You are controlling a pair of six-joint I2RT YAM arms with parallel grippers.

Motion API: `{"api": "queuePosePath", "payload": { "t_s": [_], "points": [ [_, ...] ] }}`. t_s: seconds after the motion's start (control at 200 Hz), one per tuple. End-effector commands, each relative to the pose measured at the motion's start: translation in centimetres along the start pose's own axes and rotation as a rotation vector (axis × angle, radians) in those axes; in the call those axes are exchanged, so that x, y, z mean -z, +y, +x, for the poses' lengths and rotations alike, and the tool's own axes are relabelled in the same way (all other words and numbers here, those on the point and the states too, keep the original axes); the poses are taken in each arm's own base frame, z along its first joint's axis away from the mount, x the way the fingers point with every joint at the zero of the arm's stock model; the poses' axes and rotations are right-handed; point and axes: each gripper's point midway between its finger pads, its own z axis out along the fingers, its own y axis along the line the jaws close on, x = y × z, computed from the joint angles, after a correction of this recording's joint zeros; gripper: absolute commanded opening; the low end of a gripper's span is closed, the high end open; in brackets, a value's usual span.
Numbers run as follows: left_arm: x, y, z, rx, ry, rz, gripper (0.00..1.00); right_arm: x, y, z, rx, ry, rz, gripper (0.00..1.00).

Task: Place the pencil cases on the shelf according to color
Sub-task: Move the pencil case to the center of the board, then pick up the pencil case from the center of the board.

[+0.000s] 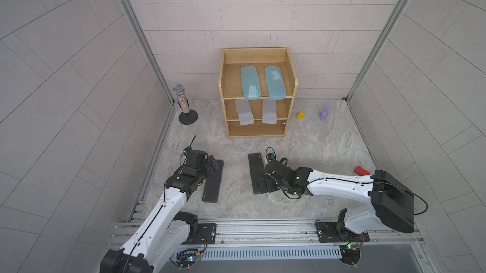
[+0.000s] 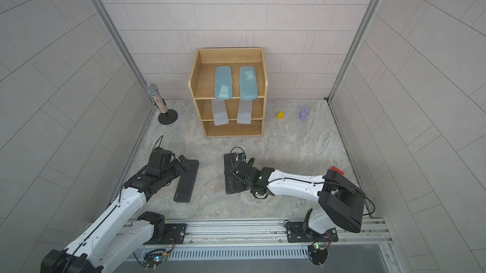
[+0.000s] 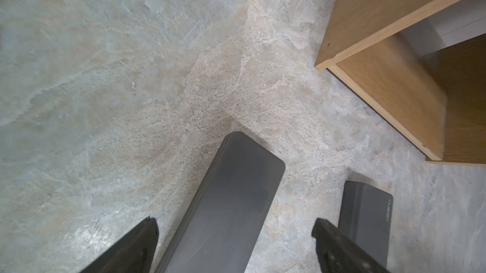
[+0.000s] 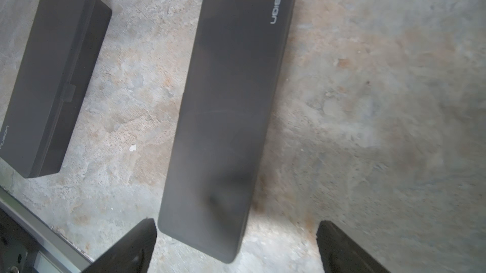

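Note:
The right gripper turns and lowers over the near end of the black case beside it next, since the case lies slanted to the open fingers.
The light-wood shelf (image 1: 256, 128) stands at the back wall. Two light-blue pencil cases (image 1: 250, 83) (image 1: 275, 82) lie on its top tier and two pale-grey ones (image 1: 244, 113) (image 1: 269, 112) on the middle tier; the bottom tier holds nothing. Two black cases lie on the floor. My left gripper (image 1: 214, 164) hovers open over the far end of the left black case (image 1: 213, 182), straddling it in the left wrist view (image 3: 234, 223). My right gripper (image 4: 236, 223) is open at the near end of the right black case (image 4: 228, 114), not touching it.
A microphone on a round stand (image 1: 184, 103) stands left of the shelf. A yellow wedge (image 1: 301, 114) and a purple bunny (image 1: 324, 113) sit to the shelf's right. A red block (image 1: 361, 171) lies by the right arm. Walls close in both sides.

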Motion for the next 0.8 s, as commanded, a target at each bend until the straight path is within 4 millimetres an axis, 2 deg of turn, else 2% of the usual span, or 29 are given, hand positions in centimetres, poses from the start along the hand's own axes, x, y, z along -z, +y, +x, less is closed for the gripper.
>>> {"api": "queuePosePath", "payload": {
  "t_s": [0.0,0.125,0.33,0.47,0.795],
  "points": [
    [0.7,0.7,0.4,-0.043,0.013,-0.039,1.00,-1.2,0.0,0.2,-0.041,-0.007,0.076,1.00],
    [1.0,-0.7,0.3,-0.062,0.024,0.001,1.00,-2.5,0.6,0.5,-0.057,0.010,0.116,1.00],
    [2.4,-2.6,-0.4,-0.069,0.010,0.076,1.00,-3.6,0.1,2.2,-0.043,0.042,0.194,1.00],
    [3.1,-3.0,-0.7,-0.124,0.017,0.062,1.00,-3.8,-0.3,3.5,-0.029,0.059,0.237,1.00],
    [3.3,-3.1,-0.4,-0.131,0.014,0.072,1.00,-4.6,-0.9,5.5,-0.036,0.083,0.268,0.99]
  ]
}}
